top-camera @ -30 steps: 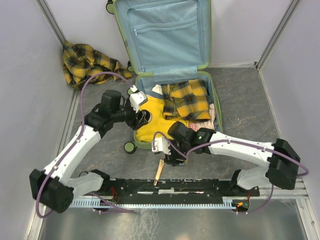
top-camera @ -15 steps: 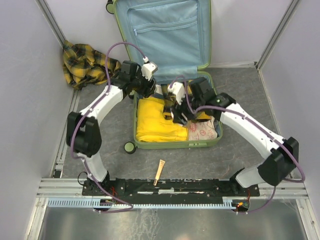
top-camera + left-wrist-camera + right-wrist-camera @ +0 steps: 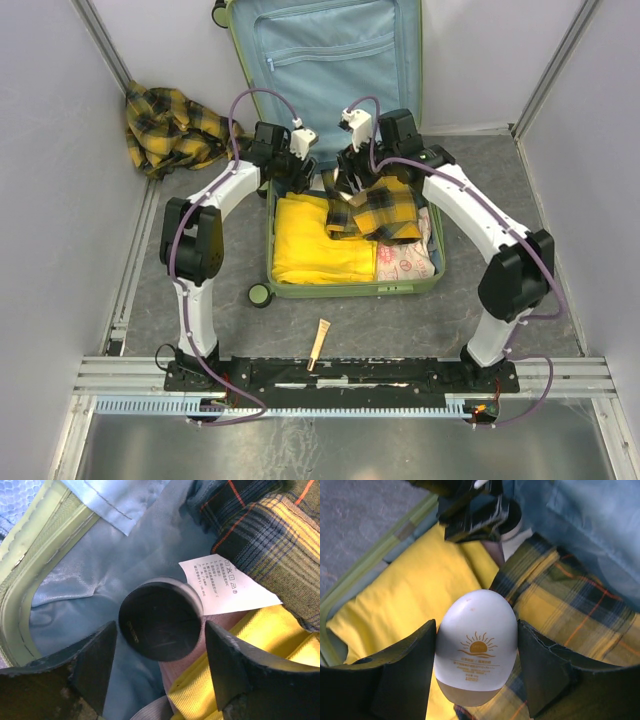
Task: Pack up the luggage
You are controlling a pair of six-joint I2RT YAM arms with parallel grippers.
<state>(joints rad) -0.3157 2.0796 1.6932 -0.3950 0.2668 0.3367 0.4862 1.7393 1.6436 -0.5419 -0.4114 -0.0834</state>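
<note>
I need to move my right gripper toward the care label [image 3: 318, 184] [image 3: 514, 542] and lower the bottle there, because there is a gap between the yellow garment and the black container.
The luggage [image 3: 430, 270], a lime-green suitcase, lies open with its blue-lined lid [image 3: 330, 70] leaning on the back wall. Inside are a yellow garment [image 3: 315, 245], a yellow plaid shirt [image 3: 390, 210] and a floral pouch [image 3: 405, 262]. My right gripper [image 3: 476, 652] is shut on a white egg-shaped sunscreen bottle [image 3: 476, 640] above the shirt, near the hinge [image 3: 348, 188]. My left gripper [image 3: 160, 627] is open at the back left corner [image 3: 298, 170], its jaws astride but not touching a black round-capped container [image 3: 160, 620] on the lining beside a white care label [image 3: 225, 582].
A second plaid cloth [image 3: 170, 125] lies crumpled in the back left corner outside the case. A small beige tube [image 3: 320, 342] lies on the floor in front of the case. Side walls stand close on both sides.
Both arms swung from the suitcase's front and left side to its hinge end. The right gripper carried the sunscreen bottle there; the left gripper brought the black-capped container and is now letting it go.
</note>
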